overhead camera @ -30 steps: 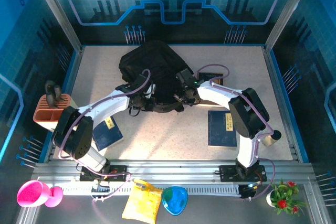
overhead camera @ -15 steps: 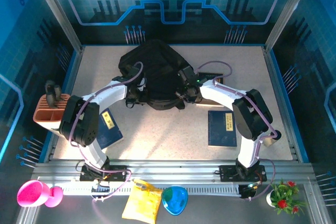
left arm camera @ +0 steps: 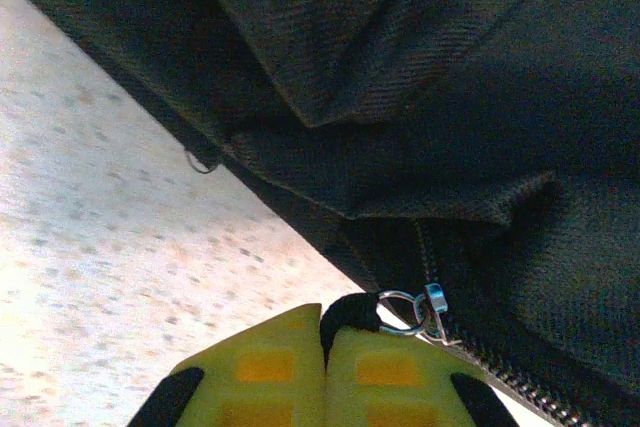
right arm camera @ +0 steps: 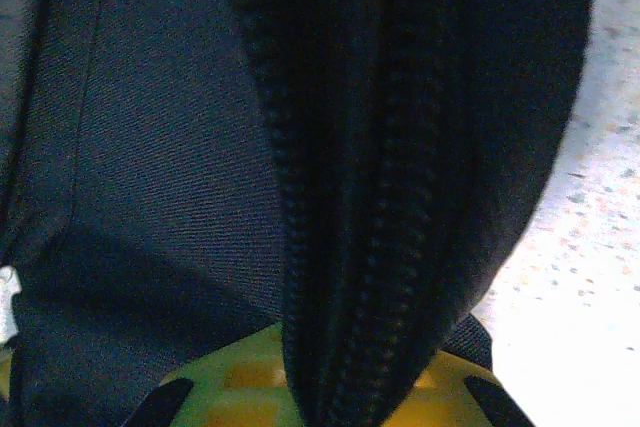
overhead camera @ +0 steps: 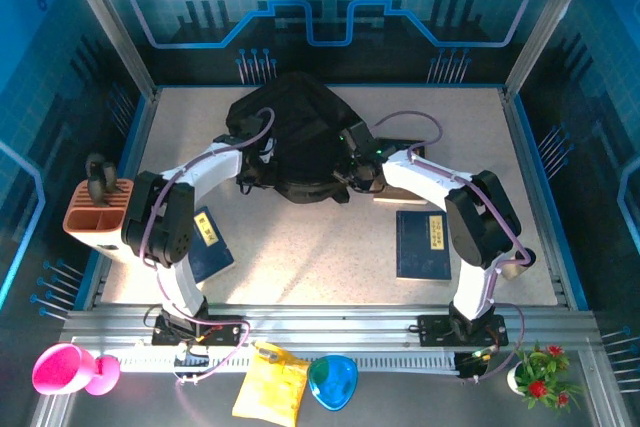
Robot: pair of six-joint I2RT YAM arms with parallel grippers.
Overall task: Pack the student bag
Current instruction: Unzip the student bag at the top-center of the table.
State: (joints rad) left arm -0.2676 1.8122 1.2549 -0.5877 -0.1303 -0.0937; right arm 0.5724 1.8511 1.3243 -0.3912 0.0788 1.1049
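The zipper track (left arm camera: 426, 250) goes on past the slider, so next I should pull the black cord pull (left arm camera: 350, 311) in my left gripper a little outward along the bag's edge and let go of it.
The student bag (overhead camera: 295, 132), a large black backpack, lies at the back middle of the table. My left gripper (overhead camera: 257, 173) is at its near left edge. In the left wrist view its yellow fingers (left arm camera: 260, 377) are shut on the black cord pull (left arm camera: 350, 311) of a zipper, whose metal ring and slider (left arm camera: 428, 308) sit just beyond. My right gripper (overhead camera: 351, 171) is at the bag's near right edge. It is shut on a fold of bag fabric carrying a zipper track (right arm camera: 370, 247), which runs down between its fingers.
A blue book (overhead camera: 423, 244) lies at the right front and another blue book (overhead camera: 205, 244) at the left front by the left arm. A third book (overhead camera: 398, 190) peeks from under the right arm. An orange holder (overhead camera: 95, 209) stands at the left edge.
Both grippers have moved toward the back of the table, still gripping the bag. The bag's near edge has drawn back with them and the left arm has folded in.
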